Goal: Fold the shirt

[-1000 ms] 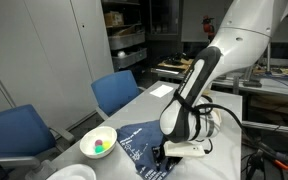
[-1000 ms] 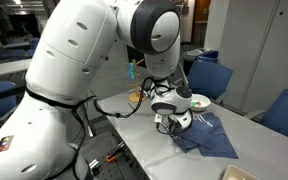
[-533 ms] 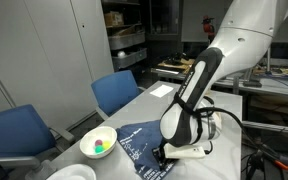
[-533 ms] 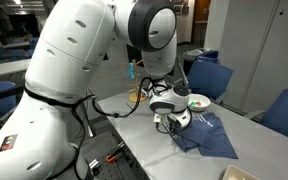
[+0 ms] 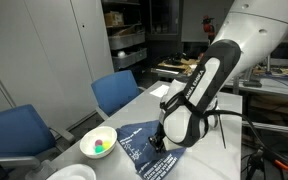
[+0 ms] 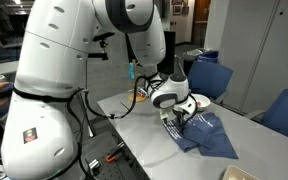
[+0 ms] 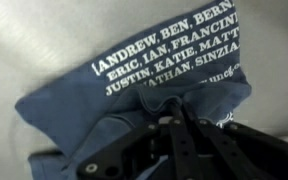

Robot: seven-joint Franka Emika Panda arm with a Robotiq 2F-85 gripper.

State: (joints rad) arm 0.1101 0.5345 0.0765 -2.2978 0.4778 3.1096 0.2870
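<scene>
I will next carry the pinched fold outward over the spread cloth with my gripper and let it go there, because the shirt's edge by the bowl is outward of my gripper.
The dark navy shirt (image 5: 134, 143) with white lettering lies crumpled on the grey table, near its front edge. In an exterior view the shirt (image 6: 212, 136) spreads out beyond the wrist. My gripper (image 5: 162, 147) points down onto its edge nearest the arm. My gripper (image 6: 177, 123) stands low over the cloth there too. In the wrist view the shirt (image 7: 124, 95) fills only part of the picture, with the grey table around it, and a fold of it bunches up between the black fingers of my gripper (image 7: 172, 112), which is shut on that fold.
A white bowl (image 5: 98, 142) holding small coloured balls stands beside the shirt; the same bowl (image 6: 198, 102) lies behind the wrist. Blue chairs (image 5: 119, 92) (image 6: 284, 110) stand along the table's far side. The table edge (image 6: 134, 118) runs close to the arm.
The jaws have shut on a fold of the shirt. The arm has since swung and turned above the wrist, while the gripper has risen a little and shifted sideways.
</scene>
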